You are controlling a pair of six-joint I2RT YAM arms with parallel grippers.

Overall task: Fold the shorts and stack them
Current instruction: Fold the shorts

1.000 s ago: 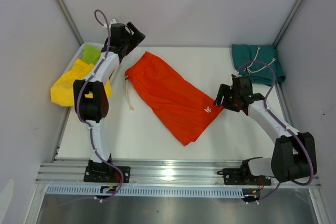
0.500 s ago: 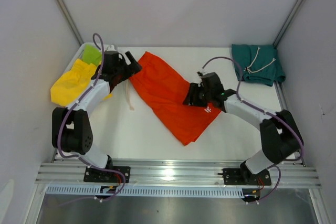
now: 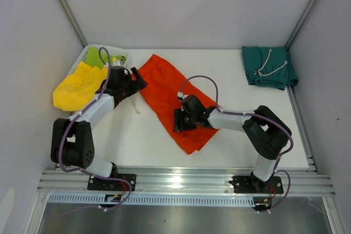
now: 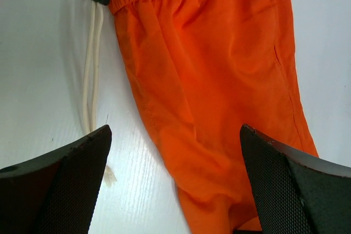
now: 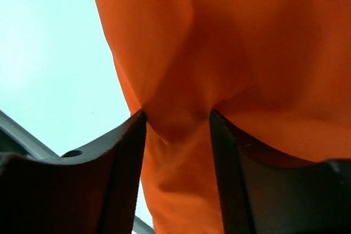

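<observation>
My left gripper should move down and close on the orange edge of the waistband, because the corner with the drawstring is below and the open fingers are still too high to grip that edge.
The orange shorts (image 3: 164, 86) lie slantwise in the middle of the white table. My right gripper (image 3: 176, 120) is shut on a bunched fold of the orange cloth (image 5: 247, 36) at its lower left edge, and the cloth fills the gap between the fingers (image 5: 123, 152). My left gripper (image 3: 137, 82) is open just above the waistband end, with orange cloth (image 4: 219, 53) between its wide-apart fingers (image 4: 71, 179). The white drawstring (image 4: 93, 69) trails on the table. The teal shorts (image 3: 269, 67) lie folded at the back right.
A yellow pair (image 3: 77, 86) and a lime-green pair (image 3: 96, 56) are heaped at the back left, close behind the left arm. Metal rails (image 3: 175, 179) run along the near edge, and grey walls close in both sides.
My right gripper has swept left across the table, over the orange shorts. My left gripper has come down from the back to the waistband end.
</observation>
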